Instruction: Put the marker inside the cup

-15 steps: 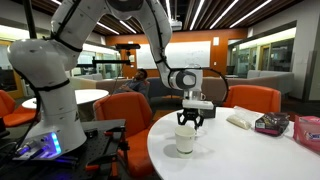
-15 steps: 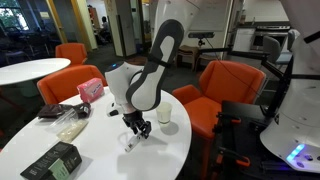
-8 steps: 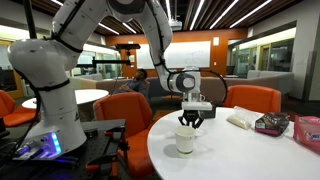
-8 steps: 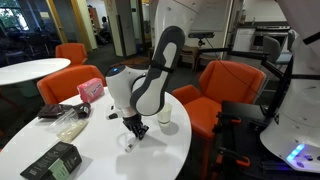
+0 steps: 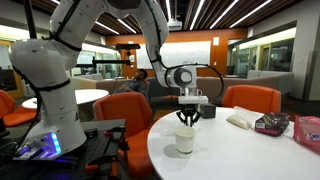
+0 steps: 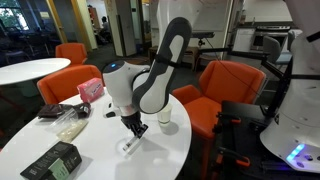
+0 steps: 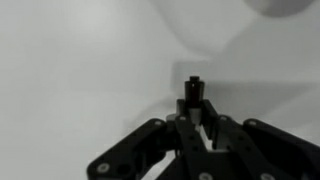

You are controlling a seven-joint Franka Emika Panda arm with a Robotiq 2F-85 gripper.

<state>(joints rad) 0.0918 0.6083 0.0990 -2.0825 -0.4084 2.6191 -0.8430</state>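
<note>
The paper cup's rim is above the marker's tip, so next I need to raise my gripper from the bare table away from the paper cup, swing over the cup's opening (image 5: 185, 129), lower the marker and let it go.
In the wrist view my gripper (image 7: 195, 118) is shut on the marker (image 7: 194, 90). It is a slim white stick with a dark end, its tip poking out past the fingers above the white table (image 7: 70, 70). In both exterior views the gripper (image 5: 188, 118) (image 6: 136, 130) points down just above the table. The off-white paper cup (image 5: 185, 139) (image 6: 166, 117) stands upright on the table some way from the gripper. In the second exterior view the marker shows as a white stick below the fingers.
On the round white table (image 5: 240, 155) lie a pink box (image 5: 306, 128) (image 6: 90, 89), a clear plastic bag (image 5: 240, 119) (image 6: 70, 125) and a dark box (image 6: 52, 160). Orange chairs (image 5: 125, 115) (image 6: 222, 85) ring the table.
The jaws have gone from open to shut on the marker. The gripper has risen slightly above the table, still some way from the cup.
</note>
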